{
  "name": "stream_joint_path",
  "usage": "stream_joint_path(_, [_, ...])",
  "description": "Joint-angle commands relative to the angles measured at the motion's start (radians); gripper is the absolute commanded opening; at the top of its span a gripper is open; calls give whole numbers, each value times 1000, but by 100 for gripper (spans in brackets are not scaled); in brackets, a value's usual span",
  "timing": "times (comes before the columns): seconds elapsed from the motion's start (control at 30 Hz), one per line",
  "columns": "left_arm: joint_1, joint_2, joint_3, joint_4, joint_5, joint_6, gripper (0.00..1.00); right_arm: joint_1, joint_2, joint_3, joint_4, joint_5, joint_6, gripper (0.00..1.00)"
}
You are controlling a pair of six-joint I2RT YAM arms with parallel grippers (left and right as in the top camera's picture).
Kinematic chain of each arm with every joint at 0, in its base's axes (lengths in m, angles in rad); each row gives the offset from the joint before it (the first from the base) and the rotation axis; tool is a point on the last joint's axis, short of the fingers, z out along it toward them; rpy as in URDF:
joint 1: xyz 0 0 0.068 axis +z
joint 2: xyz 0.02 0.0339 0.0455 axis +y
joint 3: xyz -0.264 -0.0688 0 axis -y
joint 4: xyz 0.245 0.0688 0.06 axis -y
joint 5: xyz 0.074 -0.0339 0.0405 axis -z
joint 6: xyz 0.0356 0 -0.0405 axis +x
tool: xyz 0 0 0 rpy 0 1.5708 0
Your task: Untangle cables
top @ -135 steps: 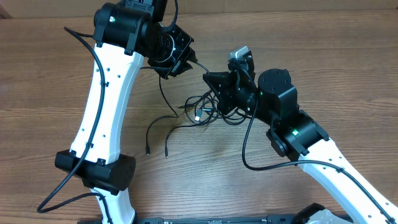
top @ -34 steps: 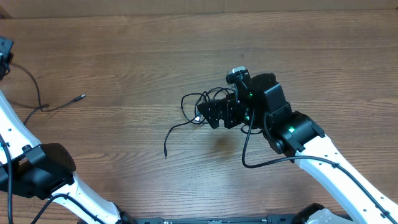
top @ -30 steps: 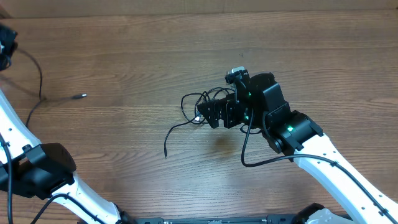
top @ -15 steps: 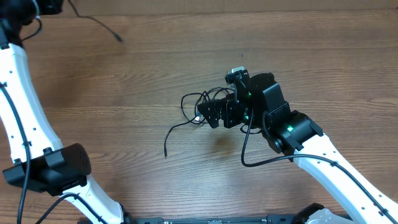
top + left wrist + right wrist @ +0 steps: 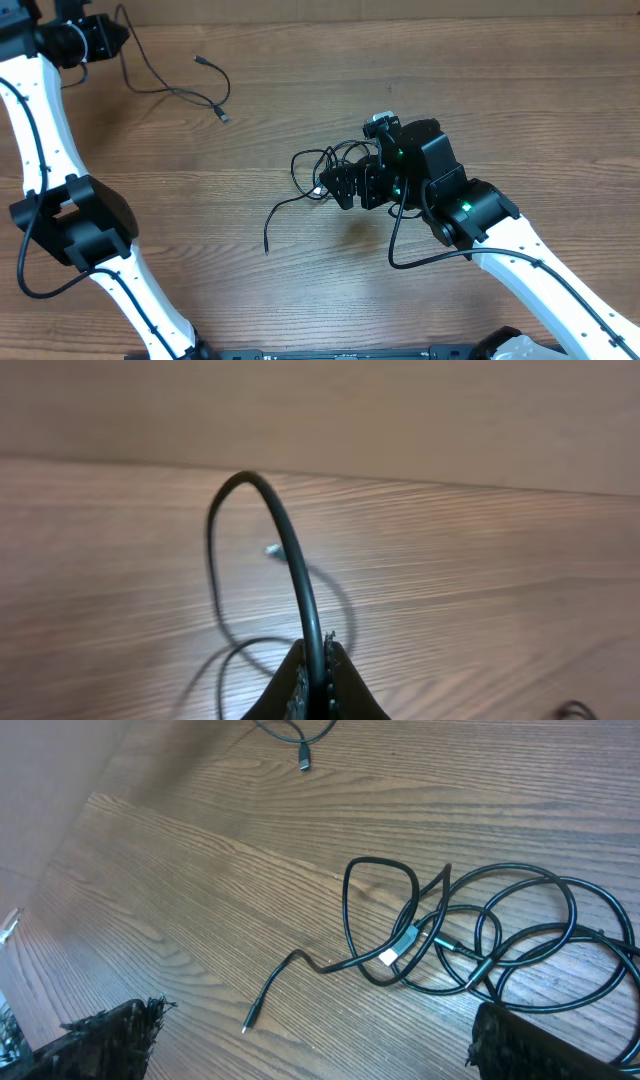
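The cable goes with my left gripper to the gripper's left in the overhead view and down to bare tabletop next, which keeps it clear of the tangle (image 5: 480,955).
A tangle of thin black cables (image 5: 322,165) lies mid-table, one loose tail ending at a plug (image 5: 267,246). My right gripper (image 5: 347,186) hangs just over the tangle's right side, open, with nothing between its fingers. In the right wrist view the tangle (image 5: 480,955) with a white plug (image 5: 392,957) lies ahead of the wide-apart fingers (image 5: 110,1032). My left gripper (image 5: 108,32) is at the far back left, shut on one separate cable (image 5: 170,92) that trails across the table away from the tangle. In the left wrist view this cable (image 5: 290,550) arches up out of the closed jaws of the left gripper (image 5: 315,652).
The wooden table (image 5: 520,110) runs back to a tan wall behind the left gripper. The left arm's elbow (image 5: 75,220) stands at the near left. The right arm's base link (image 5: 540,270) crosses the near right corner.
The left arm has swung from the left edge to the back left, carrying its cable, which now drapes on the table there. The right arm has come down and opened its gripper; the tangle has not moved.
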Motion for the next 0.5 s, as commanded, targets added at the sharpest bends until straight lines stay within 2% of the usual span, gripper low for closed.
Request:
stream_joint_path(0.0, [37, 33, 8, 32, -135, 34, 4, -1, 2, 18, -4, 6, 1, 100])
stream_joint_path(0.2, [71, 84, 8, 185, -233, 37, 4, -1, 2, 18, -55, 6, 0, 100])
stream_joint_path(0.37, [106, 85, 8, 332, -441, 33, 6, -1, 2, 18, -69, 6, 1, 100])
stream_joint_path(0.4, [112, 85, 8, 349, -452, 33, 14, -1, 2, 18, -69, 6, 1, 100])
stream_joint_path(0.47, [126, 91, 8, 377, -452, 33, 54, -1, 2, 18, -65, 6, 1, 100])
